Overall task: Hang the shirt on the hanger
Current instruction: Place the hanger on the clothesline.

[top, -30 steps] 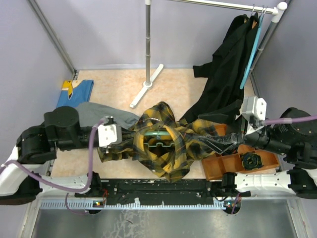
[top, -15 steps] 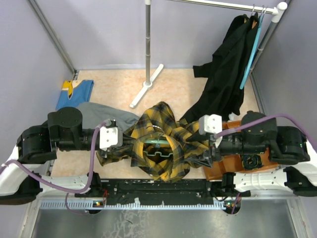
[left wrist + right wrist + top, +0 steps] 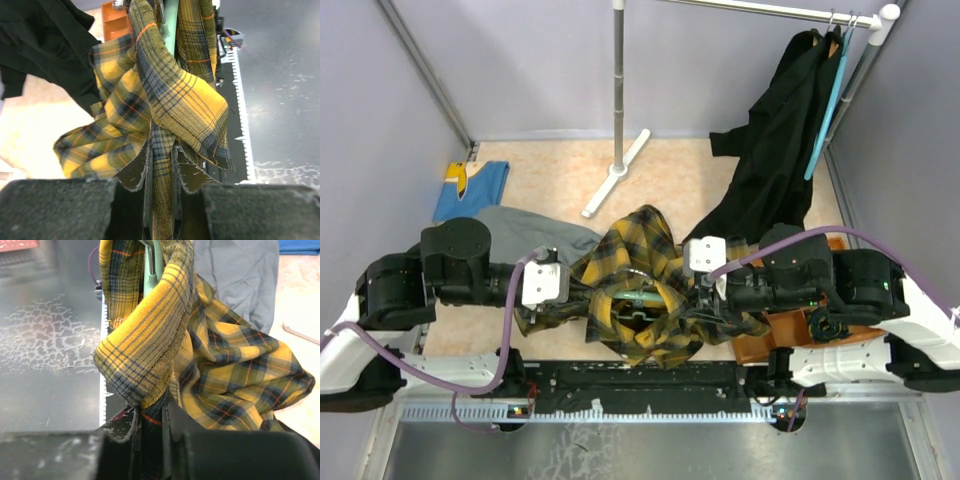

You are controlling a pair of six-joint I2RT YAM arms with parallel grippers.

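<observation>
The shirt [image 3: 645,262] goes up and outward in my right gripper to the rack bar beside the black garment next and is released, as the bar is above and outward of my gripper.
The yellow-and-navy plaid shirt [image 3: 645,262] hangs bunched between my two arms, near the front of the work area. Inside its folds shows the pale teal hanger [image 3: 642,298] with its wavy lower bar. My left gripper [image 3: 578,291] is shut on the shirt's left edge; in the left wrist view a strip of plaid shirt [image 3: 161,165] is pinched between the jaws of the left gripper [image 3: 161,156], with the hanger [image 3: 170,25] beyond. My right gripper [image 3: 705,302] is shut on the shirt's right side, and the right wrist view shows the right gripper [image 3: 150,412] clamping a fold of shirt [image 3: 150,355] below the hanger [image 3: 152,265].
A black garment [image 3: 775,150] hangs from the rack rail on a tan hanger at the back right, beside an empty light-blue one. The rack's pole [image 3: 618,90] and foot [image 3: 615,175] stand mid-back. A grey garment [image 3: 515,228] and blue cloth [image 3: 470,190] lie left. An orange tray [image 3: 790,328] sits right.
My right arm has swung left from the orange tray to the shirt's right side and its jaws have closed on the cloth. The left gripper kept its hold and barely moved.
</observation>
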